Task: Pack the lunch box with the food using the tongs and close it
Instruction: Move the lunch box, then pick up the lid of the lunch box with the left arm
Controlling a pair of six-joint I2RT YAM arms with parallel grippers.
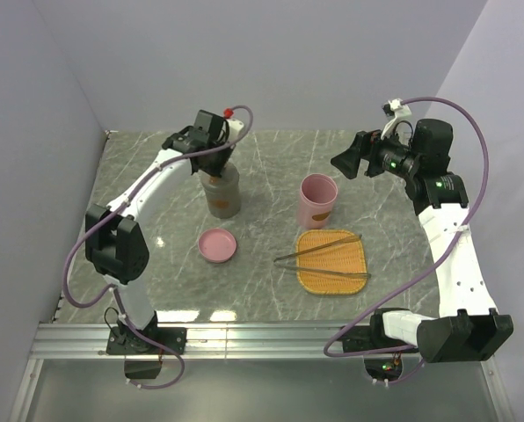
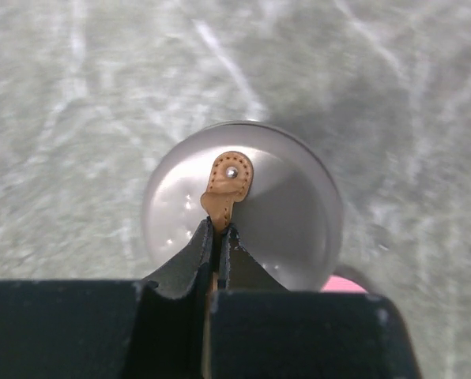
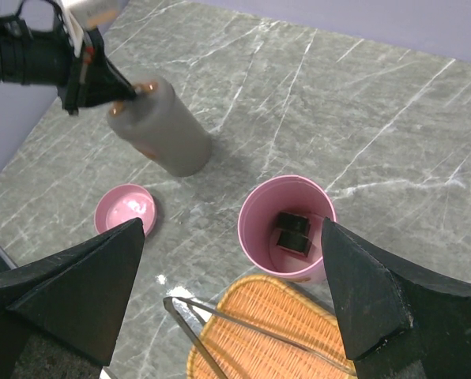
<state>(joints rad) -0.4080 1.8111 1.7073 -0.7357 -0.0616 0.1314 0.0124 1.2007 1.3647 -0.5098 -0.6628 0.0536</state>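
Note:
The grey cylinder is hanging just above the table, so my left gripper will set it down slightly toward the pink container (image 1: 317, 200) and then open to let go of the tan strap tab.
A grey cylinder (image 1: 223, 195) of the lunch box hangs from my left gripper at the back left, just above the table. My left gripper (image 1: 214, 167) is above it, shut on the tan strap tab (image 2: 229, 180) on its rounded grey lid (image 2: 287, 213). An open pink container (image 1: 317, 200) stands right of it. Inside lie two dark-wrapped food pieces (image 3: 293, 231). The silver tongs (image 1: 322, 256) lie across an orange woven tray (image 1: 332, 274), their joined end off its left edge. My right gripper (image 1: 348, 163) hangs open in the air above the pink container (image 3: 287, 229), holding nothing.
A shallow pink lid (image 1: 218, 245) lies on the marble table (image 1: 271, 167) in front of the grey cylinder. Grey walls close in the left and back. A metal rail (image 1: 262, 338) runs along the near edge by the arm bases.

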